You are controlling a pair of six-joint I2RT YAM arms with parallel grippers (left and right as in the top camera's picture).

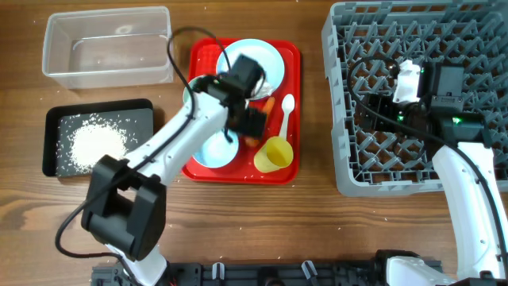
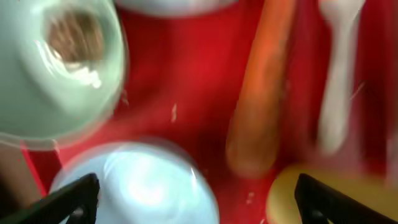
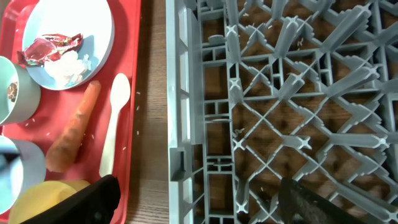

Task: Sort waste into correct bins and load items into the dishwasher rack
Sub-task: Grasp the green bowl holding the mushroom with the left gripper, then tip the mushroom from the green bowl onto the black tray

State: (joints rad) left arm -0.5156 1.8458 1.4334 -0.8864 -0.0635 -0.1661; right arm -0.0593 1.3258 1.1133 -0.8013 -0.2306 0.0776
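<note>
The brown lump's bowl has room at its carrot-facing rim, where the tray is bare, so my left gripper will reach outward and down onto that rim next.
My left gripper is open and empty, low over the red serving tray, between a pale-blue bowl and the yellow cup. The orange carrot lies just ahead of it, beside the white spoon. A second bowl holds the brown lump. The plate holds the red-and-white wrapper and tissue. My right gripper is open and empty over the left edge of the grey rack.
The red serving tray sits mid-table. The clear tub stands at the back left. The black tray in front of it holds a pile of white rice. A strip of bare wood separates tray and rack.
</note>
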